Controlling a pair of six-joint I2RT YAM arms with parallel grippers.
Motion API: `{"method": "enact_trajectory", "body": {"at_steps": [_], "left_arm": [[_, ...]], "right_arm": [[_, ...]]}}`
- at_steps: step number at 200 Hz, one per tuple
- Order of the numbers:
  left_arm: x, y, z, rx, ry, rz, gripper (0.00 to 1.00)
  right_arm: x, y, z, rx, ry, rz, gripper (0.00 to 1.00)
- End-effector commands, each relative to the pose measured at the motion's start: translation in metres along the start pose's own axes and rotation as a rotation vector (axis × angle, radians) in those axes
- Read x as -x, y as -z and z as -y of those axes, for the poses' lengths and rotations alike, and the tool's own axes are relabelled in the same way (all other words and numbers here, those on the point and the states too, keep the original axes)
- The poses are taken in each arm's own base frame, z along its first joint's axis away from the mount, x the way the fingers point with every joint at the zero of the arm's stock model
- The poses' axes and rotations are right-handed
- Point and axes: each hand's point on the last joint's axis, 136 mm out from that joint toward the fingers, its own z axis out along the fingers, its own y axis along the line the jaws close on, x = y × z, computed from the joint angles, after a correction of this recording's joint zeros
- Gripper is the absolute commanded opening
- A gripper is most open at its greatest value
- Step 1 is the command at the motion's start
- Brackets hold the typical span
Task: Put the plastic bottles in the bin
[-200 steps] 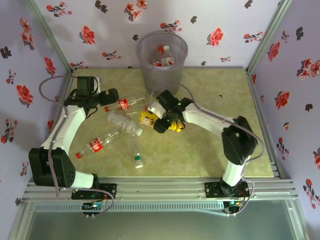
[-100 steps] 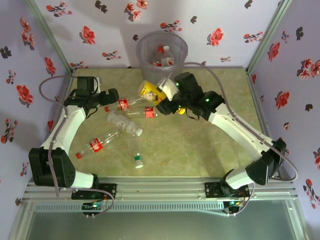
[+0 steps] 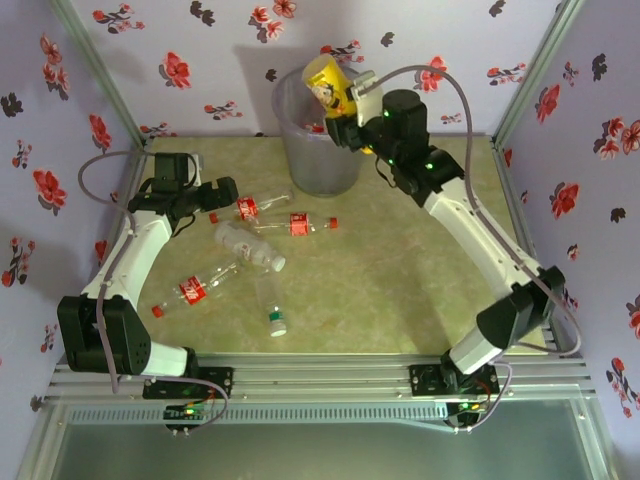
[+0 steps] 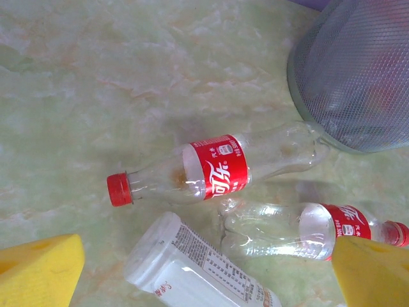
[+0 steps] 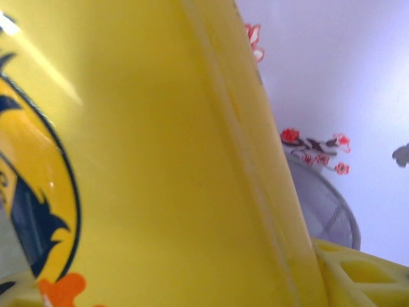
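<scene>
I will move my right gripper outward and down next, because the middle of the bin [image 3: 300, 150] lies outward and below. Then I will let go of the yellow bottle.
My right gripper [image 3: 347, 104] is shut on the yellow bottle [image 3: 328, 82] and holds it tilted above the rim of the bin [image 3: 300, 150], a tall translucent grey bucket at the back of the table. The right wrist view has that yellow bottle [image 5: 160, 160] right against the lens and the bin's rim [image 5: 323, 208] behind it. A bottle with a red cap and one with a white cap lie inside the bin. Several plastic bottles lie on the table. My left gripper [image 3: 216, 194] hangs open above a red-labelled bottle [image 4: 217, 173], beside another red-labelled one [image 4: 300, 230] and a white-labelled one [image 4: 192, 268].
Further forward lie a red-capped bottle [image 3: 195, 288] and a clear bottle with a white cap [image 3: 272, 306]. Flowered walls close in the back and both sides. The green tabletop [image 3: 420, 290] lies bare under the right arm.
My right arm has lifted the yellow bottle off the table and carried it back and up to above the bin. The left arm and the lying bottles have not moved.
</scene>
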Motion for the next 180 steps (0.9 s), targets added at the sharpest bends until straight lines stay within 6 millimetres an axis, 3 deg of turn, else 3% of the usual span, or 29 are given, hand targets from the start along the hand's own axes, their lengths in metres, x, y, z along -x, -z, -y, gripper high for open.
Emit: {"method": "enact_trajectory", "body": {"at_steps": [1, 21, 72, 113, 180], "left_arm": [[0.007, 0.001, 0.004, 0.002, -0.018, 0.01, 1.0], [0.007, 0.002, 0.005, 0.0, -0.019, 0.011, 1.0], [0.006, 0.002, 0.01, -0.009, -0.029, 0.009, 1.0], [0.005, 0.003, 0.011, -0.01, -0.032, 0.01, 1.0], [0.005, 0.002, 0.011, -0.01, -0.034, 0.008, 1.0]], "right_arm": [[0.041, -0.013, 0.017, -0.074, -0.025, 0.147, 0.19], [0.043, -0.033, 0.02, -0.082, -0.03, 0.164, 0.2], [0.02, -0.086, 0.029, -0.079, -0.054, 0.133, 0.2], [-0.02, -0.12, 0.037, -0.076, -0.067, 0.034, 0.2], [-0.09, -0.151, 0.052, -0.106, -0.084, -0.112, 0.22]]}}
